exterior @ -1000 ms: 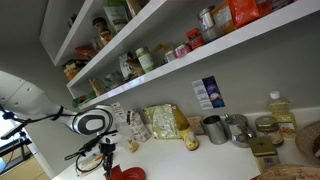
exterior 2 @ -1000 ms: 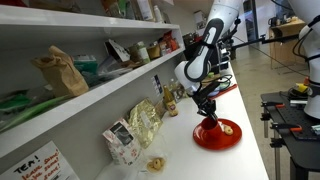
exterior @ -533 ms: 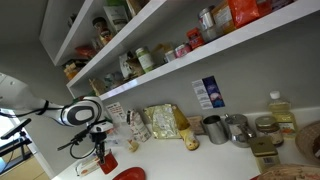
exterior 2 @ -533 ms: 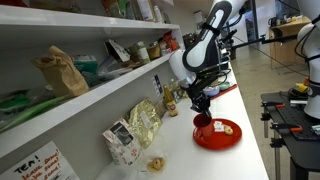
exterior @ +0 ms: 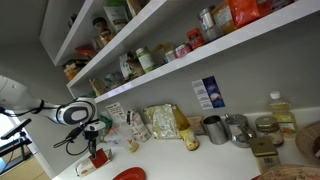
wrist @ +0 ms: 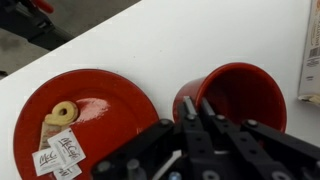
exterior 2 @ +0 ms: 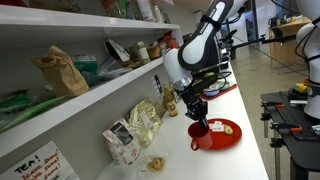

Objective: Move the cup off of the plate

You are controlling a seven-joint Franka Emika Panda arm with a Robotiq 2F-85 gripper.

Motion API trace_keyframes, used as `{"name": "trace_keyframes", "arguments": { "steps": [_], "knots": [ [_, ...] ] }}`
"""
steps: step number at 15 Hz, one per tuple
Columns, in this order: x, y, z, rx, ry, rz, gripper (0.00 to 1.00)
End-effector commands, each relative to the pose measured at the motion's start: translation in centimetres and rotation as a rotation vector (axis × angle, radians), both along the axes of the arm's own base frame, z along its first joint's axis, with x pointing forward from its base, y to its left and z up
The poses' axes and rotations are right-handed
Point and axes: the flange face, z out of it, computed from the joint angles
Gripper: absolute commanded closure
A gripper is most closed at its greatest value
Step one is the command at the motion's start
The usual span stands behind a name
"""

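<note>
My gripper brings the cup away from the plate next, down onto the clear spot of bare counter [exterior 2: 206, 172] beside the plate below the gripper, and releases the cup's near rim.
My gripper [wrist: 190, 108] is shut on the near rim of the small red cup [wrist: 235, 95], one finger inside and one outside. The cup is upright and beside the flat red plate [wrist: 85, 125], apart from it. The plate holds a ring biscuit and a few white sachets. In both exterior views the cup [exterior: 98, 157] [exterior 2: 198, 130] hangs from the gripper [exterior: 95, 148] [exterior 2: 194, 115] just off the plate's edge [exterior: 128, 174] [exterior 2: 228, 137], close over the white counter. The cup is clear of the counter.
Snack bags [exterior: 165, 122] [exterior 2: 142, 124] stand against the wall behind. Grey metal cups [exterior: 215, 129], an oil bottle [exterior: 280, 108] and a woven tray [exterior: 308, 142] stand further along the counter. Loaded shelves [exterior: 180, 60] hang overhead.
My gripper, shut on the red cup, has carried it sideways from above the plate to a spot beside the plate. The plate has stayed in place.
</note>
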Motion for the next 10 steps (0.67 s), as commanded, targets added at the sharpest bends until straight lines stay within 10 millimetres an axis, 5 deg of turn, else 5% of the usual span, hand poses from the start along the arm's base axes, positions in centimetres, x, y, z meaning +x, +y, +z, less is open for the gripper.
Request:
{"name": "trace_keyframes", "arguments": {
  "steps": [1,10],
  "knots": [
    [1.0,1.6,-1.7,0.028,0.031,-0.013,0.98],
    [1.9,3.8,-8.8,0.099,0.157,-0.204,0.98]
  ]
}}
